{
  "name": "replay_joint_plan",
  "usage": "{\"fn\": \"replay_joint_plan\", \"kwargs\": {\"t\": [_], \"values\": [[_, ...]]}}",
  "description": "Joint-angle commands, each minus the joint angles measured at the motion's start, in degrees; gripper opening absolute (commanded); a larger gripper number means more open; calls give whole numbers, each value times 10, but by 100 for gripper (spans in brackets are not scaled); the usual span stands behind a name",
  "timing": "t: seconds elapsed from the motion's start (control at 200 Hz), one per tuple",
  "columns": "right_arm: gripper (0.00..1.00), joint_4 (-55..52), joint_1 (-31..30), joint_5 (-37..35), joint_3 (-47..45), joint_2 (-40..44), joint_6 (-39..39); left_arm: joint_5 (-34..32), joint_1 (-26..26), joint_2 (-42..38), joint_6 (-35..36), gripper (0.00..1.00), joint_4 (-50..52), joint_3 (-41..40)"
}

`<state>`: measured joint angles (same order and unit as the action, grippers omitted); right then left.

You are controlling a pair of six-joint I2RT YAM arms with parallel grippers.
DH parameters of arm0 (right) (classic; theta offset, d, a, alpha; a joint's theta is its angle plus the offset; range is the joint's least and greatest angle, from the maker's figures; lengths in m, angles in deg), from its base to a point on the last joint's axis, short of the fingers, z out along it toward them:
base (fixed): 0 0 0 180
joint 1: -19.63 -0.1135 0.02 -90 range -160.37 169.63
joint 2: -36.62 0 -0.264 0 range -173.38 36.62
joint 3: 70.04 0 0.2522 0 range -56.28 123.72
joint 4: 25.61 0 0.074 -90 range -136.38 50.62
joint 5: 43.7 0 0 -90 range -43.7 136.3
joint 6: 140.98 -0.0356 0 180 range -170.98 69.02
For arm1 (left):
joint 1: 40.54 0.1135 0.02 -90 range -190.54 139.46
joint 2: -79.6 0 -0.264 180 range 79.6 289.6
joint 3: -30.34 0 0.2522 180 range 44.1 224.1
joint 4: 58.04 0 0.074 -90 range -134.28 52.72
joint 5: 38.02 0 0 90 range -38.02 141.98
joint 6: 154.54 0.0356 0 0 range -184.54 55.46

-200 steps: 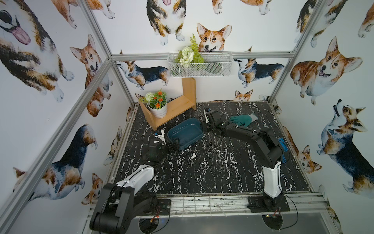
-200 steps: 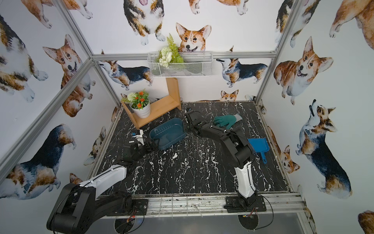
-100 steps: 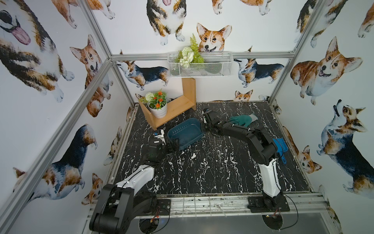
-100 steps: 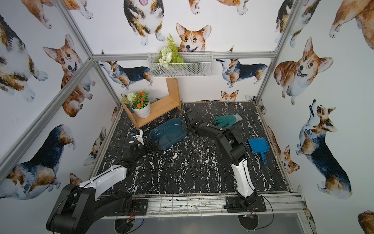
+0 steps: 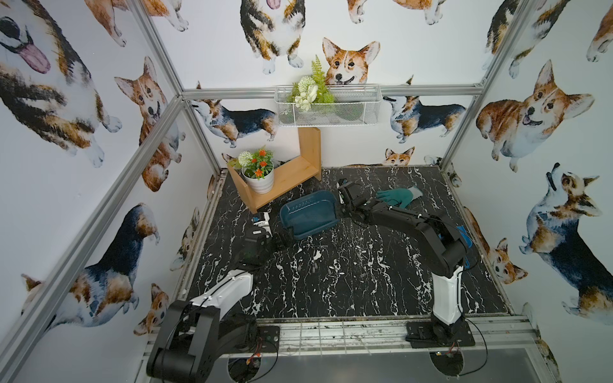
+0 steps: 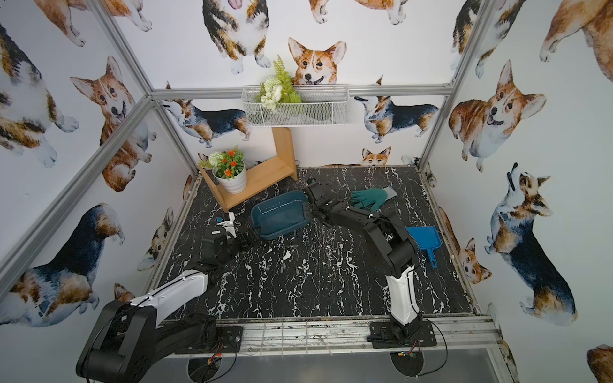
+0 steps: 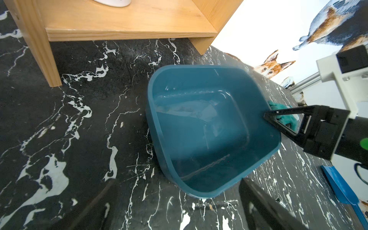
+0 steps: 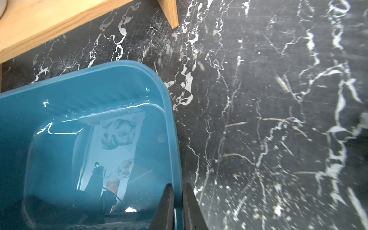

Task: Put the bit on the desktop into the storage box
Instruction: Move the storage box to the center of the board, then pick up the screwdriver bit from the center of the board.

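My right gripper draws the box's rim back toward the small bits next and releases it, since the bits lie back toward the base from that gripper.
The storage box, a dark teal tub with nothing inside, sits on the black marble desktop in front of the wooden shelf. My right gripper is shut on the box's right rim, one finger inside the wall and one outside; the left wrist view shows it too. My left gripper stands open at the box's near left corner, holding nothing. Several small bits lie scattered mid-desktop. A dark rod-like bit lies between the left fingers.
A wooden shelf with a flower pot stands behind the box. A green glove lies right of the right gripper. A bright blue dustpan sits by the right arm. A wire basket hangs on the back wall.
My right gripper's jaws have closed onto the box's right rim. The left arm has stayed where it was, and the box has turned and shifted a little to the right.
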<state>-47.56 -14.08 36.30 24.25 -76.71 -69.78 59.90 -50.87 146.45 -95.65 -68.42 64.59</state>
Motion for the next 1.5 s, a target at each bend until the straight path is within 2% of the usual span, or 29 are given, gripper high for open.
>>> {"fn": "replay_joint_plan", "kwargs": {"t": [0.0, 0.425, 0.561, 0.686, 0.761, 0.901, 1.096, 1.261, 1.491], "values": [[10, -13, 3, -28, -32, 32, 10, 2, -3, -6, 9, 100, -7, -2], [13, 23, 61, -19, -207, 169, -8, 9, -18, -17, 22, 100, -14, -6], [25, 21, 64, -22, -212, 175, -10, 10, -21, -22, 26, 100, -23, -12], [48, 9, 64, -25, -211, 191, -13, 4, -22, -36, 33, 100, -29, -22], [54, 4, 64, -26, -219, 217, -7, 8, -22, -46, 34, 100, -40, -30], [58, -13, 62, -1, -249, 287, 4, -4, -37, -56, 35, 100, -64, -41], [62, -42, 30, 23, -311, 366, 8, -55, -90, -30, 32, 100, -78, -26], [62, -53, -10, 42, -346, 360, -1, -61, -111, -11, 37, 100, -98, -30], [58, -44, -21, 53, -350, 319, 1, -67, -110, -20, 48, 100, -87, -30]]}}
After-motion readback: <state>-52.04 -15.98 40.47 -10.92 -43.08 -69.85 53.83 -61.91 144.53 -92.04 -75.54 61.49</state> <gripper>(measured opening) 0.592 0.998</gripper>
